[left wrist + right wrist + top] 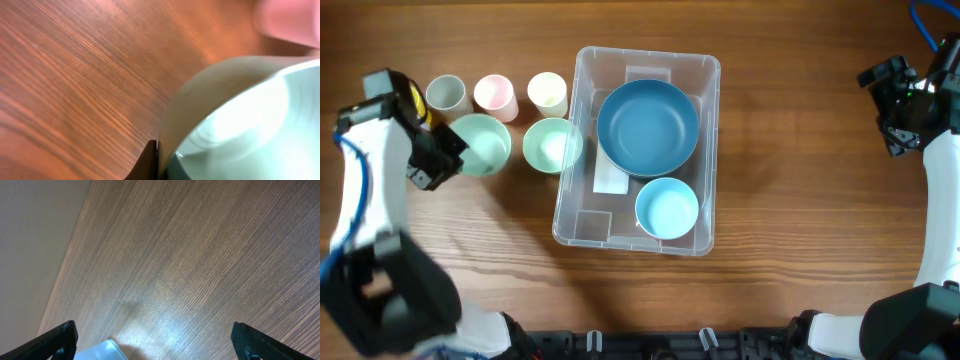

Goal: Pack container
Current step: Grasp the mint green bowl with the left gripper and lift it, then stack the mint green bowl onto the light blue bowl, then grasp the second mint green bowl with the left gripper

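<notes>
Next, my left gripper rises over the container's side. Then it lowers and releases the pale green bowl inside the small light blue bowl (667,208), because the light blue bowl's hollow is empty.
The container (711,120) is a large clear bin at the table's middle. It holds a large blue bowl (647,127) and a small light blue bowl (667,208). My left gripper (450,150) is shut on the left rim of a pale green bowl (485,142). The left wrist view shows a finger (159,160) pressed on that bowl's wall (240,115). My right gripper (895,110) is open and empty, far right of the container. In the right wrist view its fingers (155,342) frame bare wood and a corner of the container (100,351).
A second pale green bowl (552,146) sits against the container's left wall. Three small cups stand in a row behind the bowls: grey-green (446,93), pink (494,93) and cream (547,93). The pink cup shows blurred in the left wrist view (290,20).
</notes>
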Controlling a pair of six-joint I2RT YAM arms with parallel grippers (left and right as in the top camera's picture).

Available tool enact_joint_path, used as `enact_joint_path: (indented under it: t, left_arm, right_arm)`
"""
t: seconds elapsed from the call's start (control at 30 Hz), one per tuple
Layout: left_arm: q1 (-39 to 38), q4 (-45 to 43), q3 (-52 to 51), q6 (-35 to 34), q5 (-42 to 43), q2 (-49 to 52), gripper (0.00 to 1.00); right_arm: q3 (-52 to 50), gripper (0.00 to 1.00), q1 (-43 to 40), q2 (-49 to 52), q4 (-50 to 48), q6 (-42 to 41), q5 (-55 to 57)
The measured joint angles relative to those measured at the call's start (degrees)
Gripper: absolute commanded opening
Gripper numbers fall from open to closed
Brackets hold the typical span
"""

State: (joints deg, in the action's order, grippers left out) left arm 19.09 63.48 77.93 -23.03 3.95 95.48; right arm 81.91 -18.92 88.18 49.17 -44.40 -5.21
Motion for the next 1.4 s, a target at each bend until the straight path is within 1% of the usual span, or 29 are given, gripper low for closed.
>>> enact_joint_path:
  t: [0.07, 0.13, 0.23, 0.27, 0.3, 0.33, 0.4, 0.47, 0.6, 0.77, 0.8, 0.83, 0.87, 0.9, 0.97, 1.0, 1.07, 1.13, 1.23, 1.3, 1.4]
  left_arm:
    - [-2.5, 1.0, 0.0, 0.2, 0.2, -6.0, 0.04]
    - [-8.2, 1.7, 0.0, 0.5, 0.7, -12.5, 0.04]
    - [-18.2, 1.4, 0.0, 0.7, 1.3, -17.4, 0.04]
    - [-22.6, 1.0, 0.0, 0.7, 1.2, -18.0, 0.04]
    - [-25.3, 0.5, 0.0, 0.6, 1.5, -18.1, 0.04]
    - [-30.4, -0.6, 0.0, 0.3, 0.8, -17.8, 0.04]
    - [-37.6, -3.4, 0.0, -0.5, -0.6, -16.3, 0.04]
    - [-42.7, -5.7, -0.1, -1.4, -1.5, -13.7, 0.04]
    - [-49.8, -6.6, -0.3, -3.8, -2.6, -6.9, 0.04]
    - [-56.0, -4.9, -0.9, -4.8, -2.6, -0.3, 0.04]
    - [-57.2, -4.9, -0.9, -4.8, -2.6, 0.7, 0.06]
    - [-58.3, -4.9, -0.9, -4.9, -2.6, 1.5, 0.15]
    - [-59.4, -4.9, -0.9, -5.0, -2.6, 2.2, 0.29]
    - [-60.3, -4.9, -0.9, -5.2, -2.7, 2.6, 0.39]
    - [-61.1, -4.8, -0.9, -6.0, -2.8, 2.9, 0.53]
    - [-61.4, -4.8, -0.9, -7.0, -3.3, 2.8, 0.58]
    - [-60.8, -3.9, -0.9, -7.5, -4.2, 2.1, 0.6]
    - [-58.5, -2.1, -1.2, -8.0, -5.2, -0.7, 0.63]
    - [-52.3, 0.3, -1.2, -8.2, -7.6, -7.6, 0.71]
    - [-48.0, 1.3, -1.2, -8.5, -8.7, -11.2, 0.71]
    - [-38.8, 2.3, -1.2, -8.7, -9.9, -14.8, 0.69]
  right_arm:
    - [0.0, 1.0, 0.0, 0.0, 0.0, 0.0, 0.0]
    - [0.0, 1.0, 0.0, 0.0, 0.0, 0.0, 0.0]
    - [0.0, 1.0, 0.0, 0.0, 0.0, 0.0, 0.0]
    - [0.0, 1.0, 0.0, 0.0, 0.0, 0.0, 0.0]
    - [0.0, 1.0, 0.0, 0.0, 0.0, 0.0, 0.0]
    - [0.0, 1.0, 0.0, 0.0, 0.0, 0.0, 0.0]
    - [0.0, 1.0, 0.0, 0.0, 0.0, 0.0, 0.0]
    - [0.0, 1.0, 0.0, 0.0, 0.0, 0.0, 0.0]
    - [0.0, 1.0, 0.0, 0.0, 0.0, 0.0, 0.0]
    - [0.0, 1.0, 0.0, 0.0, 0.0, 0.0, 0.0]
    - [0.0, 1.0, 0.0, 0.0, 0.0, 0.0, 0.0]
    - [0.0, 1.0, 0.0, 0.0, 0.0, 0.0, 0.0]
    - [0.0, 1.0, 0.0, 0.0, 0.0, 0.0, 0.0]
    - [0.0, 1.0, 0.0, 0.0, 0.0, 0.0, 0.0]
    - [0.0, 1.0, 0.0, 0.0, 0.0, 0.0, 0.0]
    - [0.0, 1.0, 0.0, 0.0, 0.0, 0.0, 0.0]
    - [0.0, 1.0, 0.0, 0.0, 0.0, 0.0, 0.0]
    - [0.0, 1.0, 0.0, 0.0, 0.0, 0.0, 0.0]
    - [0.0, 1.0, 0.0, 0.0, 0.0, 0.0, 0.0]
    - [0.0, 1.0, 0.0, 0.0, 0.0, 0.0, 0.0]
    - [0.0, 1.0, 0.0, 0.0, 0.0, 0.0, 0.0]
